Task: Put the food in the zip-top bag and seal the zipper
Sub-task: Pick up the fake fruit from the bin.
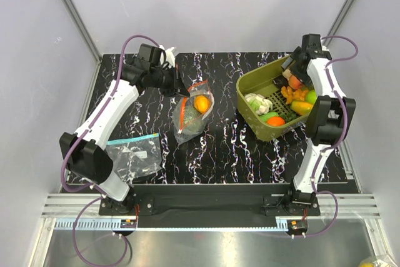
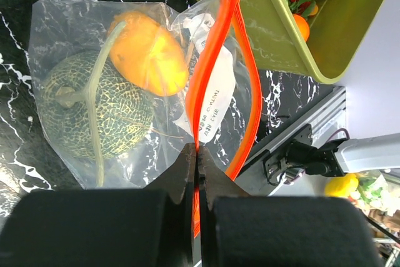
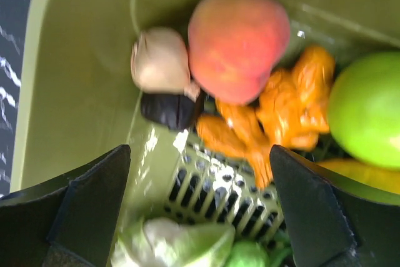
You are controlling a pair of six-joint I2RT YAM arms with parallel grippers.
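My right gripper should move toward the peach (image 1: 295,82) (image 3: 237,45) next and go down until its open, empty fingers are on both sides of the round fruit, since the fruit lies uncovered ahead of them.
The zip-top bag (image 1: 192,117) lies mid-table and holds a netted melon (image 2: 94,107) and an orange fruit (image 2: 147,54). My left gripper (image 2: 197,151) is shut on one side of the red-orange zipper (image 2: 215,48), and the bag's mouth gapes open. In the top view this gripper (image 1: 181,90) sits at the bag's far end. My right gripper (image 3: 199,151) is open and empty, low inside the olive-green tub (image 3: 75,73). A peach (image 3: 237,45) and a green apple (image 3: 365,114) lie just ahead of it. In the top view it (image 1: 291,70) is at the tub's far right corner.
The tub (image 1: 249,85) stands right of the bag and holds several other toy foods, including a pale bulb (image 3: 159,60), a dark piece (image 3: 169,109) and an orange lump (image 3: 275,110). A second clear bag with a teal-blue strip (image 1: 134,154) lies near the left arm's base.
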